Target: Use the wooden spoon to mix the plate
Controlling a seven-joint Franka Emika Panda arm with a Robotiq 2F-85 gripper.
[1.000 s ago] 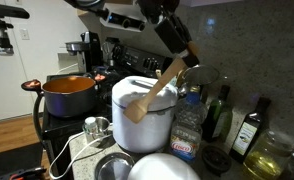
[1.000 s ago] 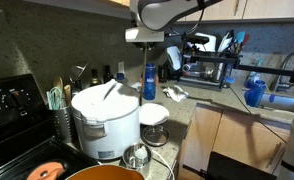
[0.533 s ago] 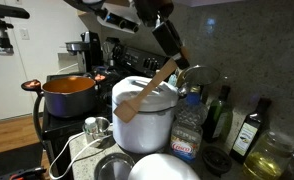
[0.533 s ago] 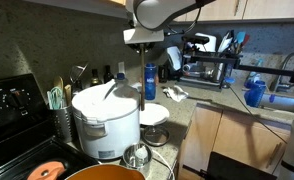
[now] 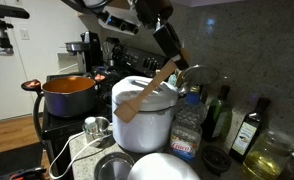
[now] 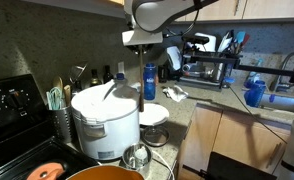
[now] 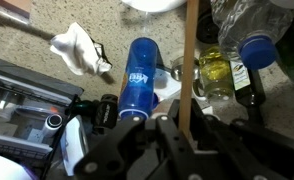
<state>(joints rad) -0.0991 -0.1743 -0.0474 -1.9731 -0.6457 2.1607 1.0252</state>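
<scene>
I need to swing my gripper past the white rice cooker [image 5: 147, 128] and then down over the orange pot [image 5: 68, 86] to let go of the spoon's handle, because the pot's top is open.
My gripper [image 5: 171, 50] is shut on the upper handle of the wooden spoon [image 5: 145, 91]. The spoon hangs slanted in the air, and its oval head lies in front of the white rice cooker [image 5: 147, 128]. In the wrist view the handle [image 7: 189, 60] runs straight up from between my fingers [image 7: 184, 132]. The white plate [image 5: 165, 168] sits low on the counter in front of the cooker. It also shows in an exterior view [image 6: 153, 115] below my gripper [image 6: 145, 42], and its edge shows in the wrist view [image 7: 152, 4].
An orange pot [image 5: 69, 94] stands on the stove. A small shiny metal dish [image 5: 111, 168] lies beside the plate. A blue bottle [image 7: 139, 78], a white cloth [image 7: 79, 48] and oil bottles [image 5: 249, 128] stand on the counter. A dish rack [image 6: 209, 68] is farther back.
My gripper has shifted slightly, carrying the spoon so that its head now lies a little lower and further across the front of the rice cooker. The grip is unchanged.
</scene>
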